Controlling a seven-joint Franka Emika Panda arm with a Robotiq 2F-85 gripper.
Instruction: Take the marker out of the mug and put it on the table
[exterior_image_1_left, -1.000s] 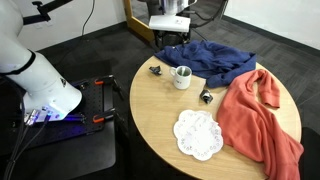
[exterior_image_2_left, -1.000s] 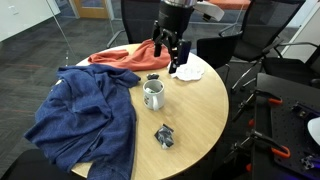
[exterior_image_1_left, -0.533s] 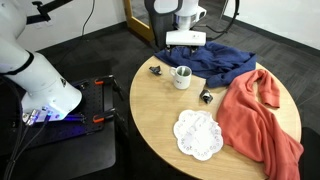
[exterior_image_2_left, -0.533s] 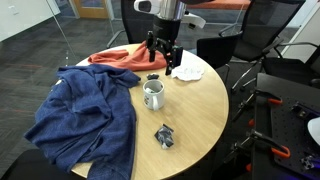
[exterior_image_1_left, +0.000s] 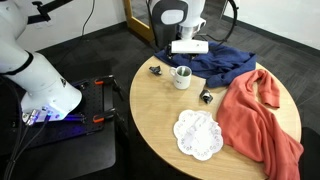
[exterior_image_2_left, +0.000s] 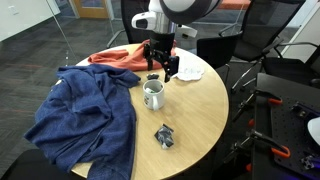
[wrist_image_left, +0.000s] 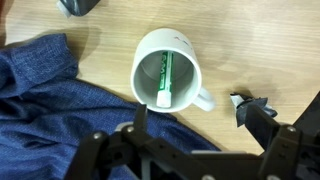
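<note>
My gripper should shift left in the wrist view and descend until my fingers straddle the marker's white cap (exterior_image_1_left: 184, 71) (wrist_image_left: 164, 99), which sits below it on that side.
The white mug (wrist_image_left: 165, 72) stands upright on the tan round table (wrist_image_left: 255, 45), and also shows in both exterior views (exterior_image_1_left: 182, 77) (exterior_image_2_left: 154, 95). The green marker (wrist_image_left: 164, 80) with a white cap leans inside the mug. My gripper (wrist_image_left: 195, 118) is open and empty, hanging above the mug's near rim and handle. In the exterior views the gripper (exterior_image_1_left: 187, 50) (exterior_image_2_left: 160, 72) sits just above and behind the mug.
A blue cloth (exterior_image_1_left: 215, 60) (exterior_image_2_left: 85, 115) (wrist_image_left: 50, 110) lies beside the mug. An orange cloth (exterior_image_1_left: 260, 120) covers one side of the table. A white doily (exterior_image_1_left: 198, 134) lies near the edge. Small dark objects (exterior_image_1_left: 156, 70) (exterior_image_1_left: 206, 96) (exterior_image_2_left: 164, 136) (wrist_image_left: 250, 102) flank the mug.
The arm has moved down toward the mug; the gripper now hangs lower and closer above it. The mug and marker have not moved.
</note>
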